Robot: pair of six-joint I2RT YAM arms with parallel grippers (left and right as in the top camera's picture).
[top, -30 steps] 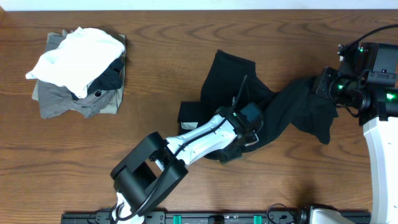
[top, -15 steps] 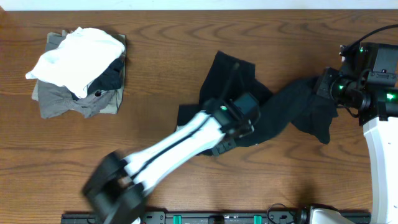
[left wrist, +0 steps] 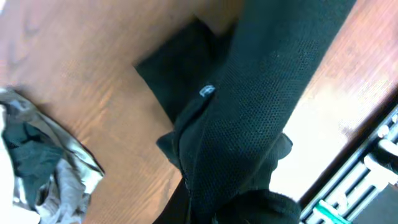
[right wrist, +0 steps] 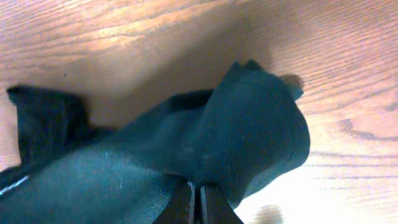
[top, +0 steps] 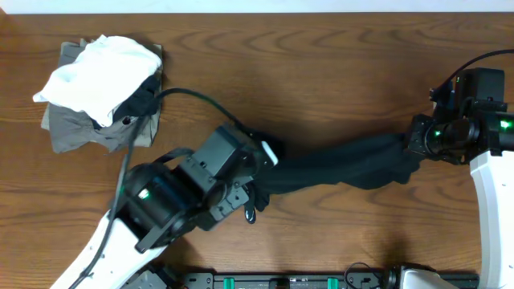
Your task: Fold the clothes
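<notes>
Next, my right gripper moves outward, still well above the table, and releases its end of the black shirt. The shirt still hangs as a piece of cloth above the table.
The clothes (top: 337, 164), a black shirt, hang pulled into a long band between my two grippers, well above the wooden table (top: 321, 72). My left gripper (top: 263, 181) is shut on the band's left end. In the left wrist view black mesh fabric (left wrist: 261, 93) with a small white mark (left wrist: 207, 91) covers the jaws only partly, and the fingertips show at the bottom edge. My right gripper (top: 411, 148) is shut on the right end. In the right wrist view its gripper (right wrist: 199, 202) pinches the cloth (right wrist: 249, 137), and a loose fold drapes above the thin fingers (right wrist: 213, 208).
A pile of other garments lies at the table's far left, a white one (top: 100, 68) on top of grey ones (top: 76, 128). The left wrist view shows this pile (left wrist: 43, 180) at its lower left. A black rail with green clips (top: 321, 281) runs along the near edge.
My left gripper has shut on the shirt and swung left with it. The crumpled shirt is now drawn out into a long band. The right gripper has barely shifted.
</notes>
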